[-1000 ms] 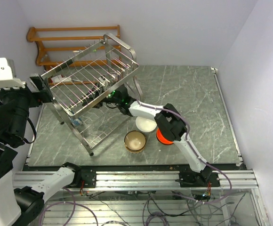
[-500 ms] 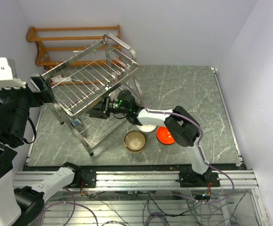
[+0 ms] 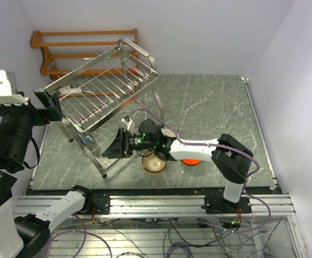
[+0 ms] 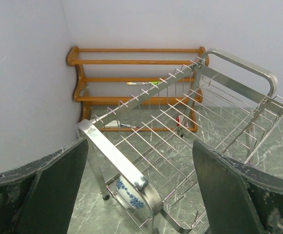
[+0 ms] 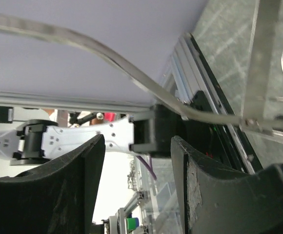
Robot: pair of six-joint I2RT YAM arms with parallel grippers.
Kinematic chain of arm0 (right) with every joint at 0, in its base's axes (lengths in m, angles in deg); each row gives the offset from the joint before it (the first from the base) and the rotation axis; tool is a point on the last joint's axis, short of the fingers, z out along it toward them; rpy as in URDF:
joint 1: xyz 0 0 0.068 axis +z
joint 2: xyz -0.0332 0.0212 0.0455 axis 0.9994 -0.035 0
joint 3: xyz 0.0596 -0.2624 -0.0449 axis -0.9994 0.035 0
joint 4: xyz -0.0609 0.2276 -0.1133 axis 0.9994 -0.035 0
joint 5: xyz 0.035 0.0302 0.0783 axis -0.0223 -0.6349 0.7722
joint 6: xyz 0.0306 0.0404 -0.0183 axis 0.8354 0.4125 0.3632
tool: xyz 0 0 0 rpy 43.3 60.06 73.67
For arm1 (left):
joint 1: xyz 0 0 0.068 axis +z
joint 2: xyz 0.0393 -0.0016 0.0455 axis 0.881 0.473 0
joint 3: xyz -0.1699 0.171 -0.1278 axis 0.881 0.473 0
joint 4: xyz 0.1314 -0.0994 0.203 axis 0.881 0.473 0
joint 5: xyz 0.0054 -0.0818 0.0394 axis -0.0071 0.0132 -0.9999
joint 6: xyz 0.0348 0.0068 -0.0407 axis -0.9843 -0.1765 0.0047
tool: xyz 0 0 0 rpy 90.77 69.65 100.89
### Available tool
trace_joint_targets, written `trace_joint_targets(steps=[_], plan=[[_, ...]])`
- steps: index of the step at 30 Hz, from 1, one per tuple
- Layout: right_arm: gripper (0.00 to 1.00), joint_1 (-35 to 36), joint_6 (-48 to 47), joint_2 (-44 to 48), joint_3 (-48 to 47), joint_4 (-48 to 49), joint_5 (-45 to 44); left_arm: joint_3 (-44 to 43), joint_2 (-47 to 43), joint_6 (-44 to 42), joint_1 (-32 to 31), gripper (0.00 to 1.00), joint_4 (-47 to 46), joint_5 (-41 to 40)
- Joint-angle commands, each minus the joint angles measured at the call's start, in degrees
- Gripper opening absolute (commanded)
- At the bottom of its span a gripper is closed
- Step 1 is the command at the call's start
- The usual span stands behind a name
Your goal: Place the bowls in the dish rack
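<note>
I will next move my right gripper away from the rack, tilt it down and lower it onto the tan bowl's rack-side rim, because that bowl is outside the rack.
The silver dish rack stands at the left of the table. A blue-and-white bowl sits in its lower tier and shows below the rack's end bar in the left wrist view. My left gripper is open, its jaws straddling that end bar without touching it. My right gripper is open and empty, low at the rack's near right side. The tan bowl and the orange-red bowl sit on the table, partly under my right arm. The white bowl is hidden.
A brown wooden slatted rack stands against the back wall behind the silver rack, also seen in the left wrist view. The grey marble table reaches to a metal rail at the near edge.
My right arm has swung toward the near edge and slightly right, from under the rack's upper tier to beside its lower tier. It now covers the white bowl. The left gripper and rack have barely moved.
</note>
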Motion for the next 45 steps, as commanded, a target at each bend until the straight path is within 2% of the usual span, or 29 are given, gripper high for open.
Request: trace_joint_targets(steps=[1,4,7,13,19,25,33,41,45], plan=[[0.56,2.4,-2.4,6.4,7.0,-5.0,-5.3,-0.6,-0.5,0.4,0.3,0.99,0.4,2.3],[0.54,3.8,-0.3,11.2,14.4,-3.6,-9.0,0.1,-0.7,1.0,0.3,0.99,0.2,3.4],[0.54,5.4,-4.0,16.9,15.9,-12.3,-14.2,0.5,-0.9,1.8,0.3,0.99,0.0,4.8],[0.54,8.1,-15.1,22.6,9.0,-36.3,-27.6,0.4,-1.3,2.3,0.2,0.99,0.3,6.0],[0.54,10.7,-17.9,22.0,3.1,-53.0,-37.2,0.4,-1.9,2.2,0.2,0.99,1.1,6.0],[0.52,11.4,-14.6,20.0,1.4,-61.2,-44.0,1.5,-2.7,2.3,0.2,0.99,1.2,5.8],[0.51,11.4,-9.0,12.5,-6.2,-69.4,-50.6,1.2,-2.4,1.2,0.2,0.99,1.0,5.6],[0.47,11.4,-4.9,6.7,-12.1,-76.3,-56.7,1.7,-2.2,0.9,-0.1,0.99,1.0,5.6],[0.47,10.9,-5.7,6.1,-12.7,-76.0,-57.0,1.9,-2.1,0.5,-0.5,0.99,0.7,5.1]])
